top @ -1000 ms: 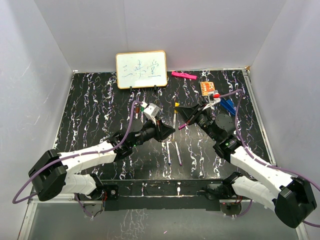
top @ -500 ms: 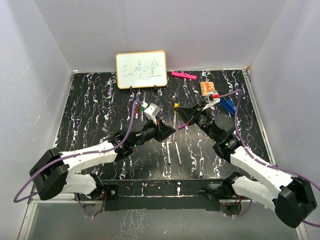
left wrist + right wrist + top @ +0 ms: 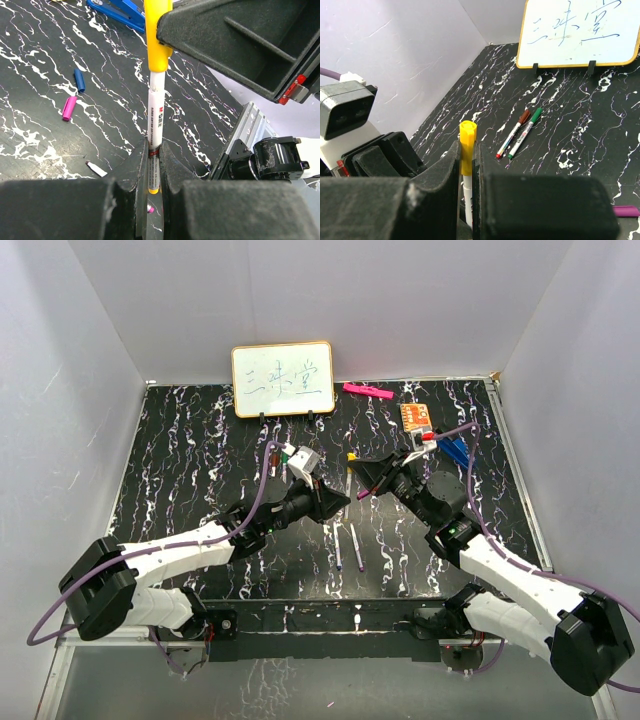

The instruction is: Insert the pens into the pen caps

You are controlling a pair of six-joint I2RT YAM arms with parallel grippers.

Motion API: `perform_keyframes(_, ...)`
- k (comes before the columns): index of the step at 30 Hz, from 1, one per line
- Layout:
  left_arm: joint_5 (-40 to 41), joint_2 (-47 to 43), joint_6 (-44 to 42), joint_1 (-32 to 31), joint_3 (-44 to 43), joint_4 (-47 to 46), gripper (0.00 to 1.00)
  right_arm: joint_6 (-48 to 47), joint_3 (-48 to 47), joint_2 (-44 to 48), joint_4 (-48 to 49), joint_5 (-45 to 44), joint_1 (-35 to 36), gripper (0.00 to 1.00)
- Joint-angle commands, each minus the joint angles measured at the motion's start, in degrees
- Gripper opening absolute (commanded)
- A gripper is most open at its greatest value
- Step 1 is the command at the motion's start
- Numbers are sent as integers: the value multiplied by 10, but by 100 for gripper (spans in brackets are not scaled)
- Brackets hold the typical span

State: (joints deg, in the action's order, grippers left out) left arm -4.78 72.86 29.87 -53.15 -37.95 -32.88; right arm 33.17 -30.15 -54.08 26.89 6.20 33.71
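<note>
The white yellow pen is only partway into its yellow cap, so the left gripper needs to push it further in before it goes to the left in the top view and down to release it beside the green-capped pen [image 3: 525, 129].
My left gripper [image 3: 338, 500] [image 3: 154, 150] is shut on the lower barrel of the white yellow pen [image 3: 155, 120]. The yellow cap [image 3: 158, 30] [image 3: 467, 142] [image 3: 352, 454] sits on the pen's far end, and my right gripper [image 3: 363, 467] [image 3: 466, 150] is shut on that cap. The two grippers face each other above the table's middle. Two uncapped pens [image 3: 340, 546] [image 3: 357, 548] lie in front of them. A blue cap [image 3: 79, 80] and a purple cap [image 3: 69, 108] [image 3: 363, 494] lie loose. A brown-capped pen [image 3: 514, 131] and a green-capped pen [image 3: 525, 129] lie side by side.
A small whiteboard [image 3: 283, 379] stands at the back. A pink marker [image 3: 367, 391], an orange card [image 3: 416, 417] and a blue clip [image 3: 455, 450] lie at the back right. White walls close in the mat on three sides.
My right gripper has moved down slightly, and the yellow cap end of the pen still sits between its jaws. The left arm has barely moved.
</note>
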Motion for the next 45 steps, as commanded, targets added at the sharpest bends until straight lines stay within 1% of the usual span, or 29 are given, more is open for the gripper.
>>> perform_keyframes(1,9,-22,-3,3,-19,-26,0,2,0,6,9,8,4,0)
perform_keyframes(8,26,-18,2,8,-18,-35,0,2,-8,-5,-7,26,7,0)
perform_keyframes(13,25,-15,1,23,-25,-62,0,-7,-18,-29,-37,54,8,0)
perform_keyframes(19,-33,-15,23,66,-32,-112,0,-14,-23,-57,-69,85,8,0)
perform_keyframes(24,-90,-6,53,98,-35,-168,0,-20,-32,-84,-80,135,8,0)
perform_keyframes(29,-116,6,80,121,-35,-203,0,-20,-42,-116,-96,159,9,0)
perform_keyframes(36,-116,-13,70,148,-40,-206,0,-33,-35,-119,-139,157,12,0)
perform_keyframes(40,-117,-16,54,157,-55,-192,0,-36,-26,-116,-147,162,18,0)
perform_keyframes(45,-125,-11,56,166,-63,-194,0,-36,-19,-120,-153,156,25,0)
